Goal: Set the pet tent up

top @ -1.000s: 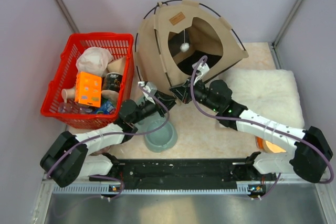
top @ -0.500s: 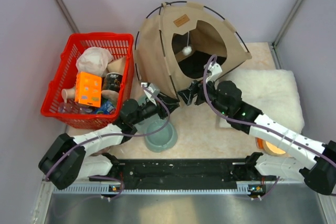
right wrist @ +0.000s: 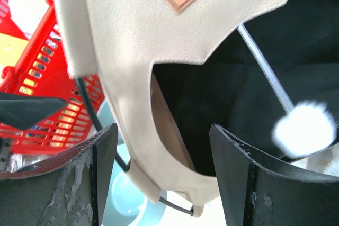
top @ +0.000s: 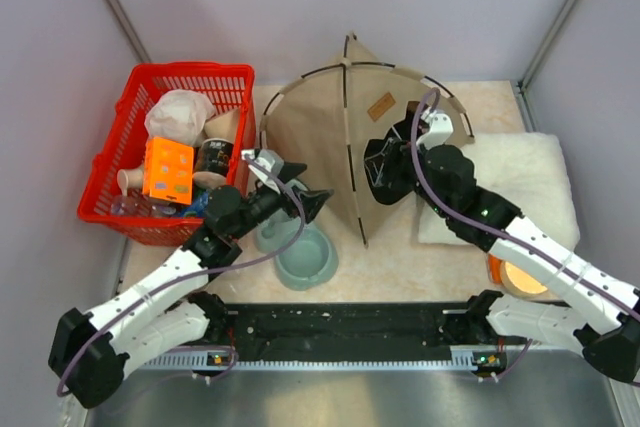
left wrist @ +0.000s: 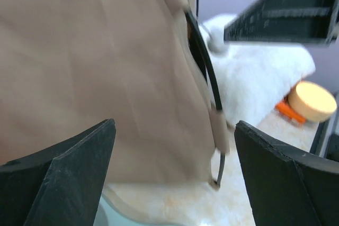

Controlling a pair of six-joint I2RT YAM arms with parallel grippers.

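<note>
I will lift my left gripper outward and turn it to face the near pole's fabric seam higher up [top: 348,128]. The sleeve makes a narrow fold there between the tan sides of the tent.
The pet tent [top: 320,137] stands at the table's middle, tan with thin dark poles arching over it and a brown label patch [top: 381,106]. My left gripper [top: 308,202] is open just left of its near corner, holding nothing. In the left wrist view the tan wall [left wrist: 95,62] and a pole end [left wrist: 217,173] lie beyond the open gripper [left wrist: 175,126]. My right gripper [top: 378,169] is at the doorway side. In the right wrist view its gripper [right wrist: 163,130] is open, with the doorway rim [right wrist: 143,146] loose between the fingers, and the white pompom [right wrist: 304,128] hangs against the black lining.
A red basket [top: 190,69] full of items stands at the left. A pale green bowl [top: 307,257] sits under the left gripper. The fluffy white cushion [top: 515,172] lies at the right, with an orange disc [top: 515,277] by its near edge.
Both grippers have opened and let go of the tent. The tent has swung from leaning back with its doorway up to standing. The left arm drew back left; the right moved to the right.
</note>
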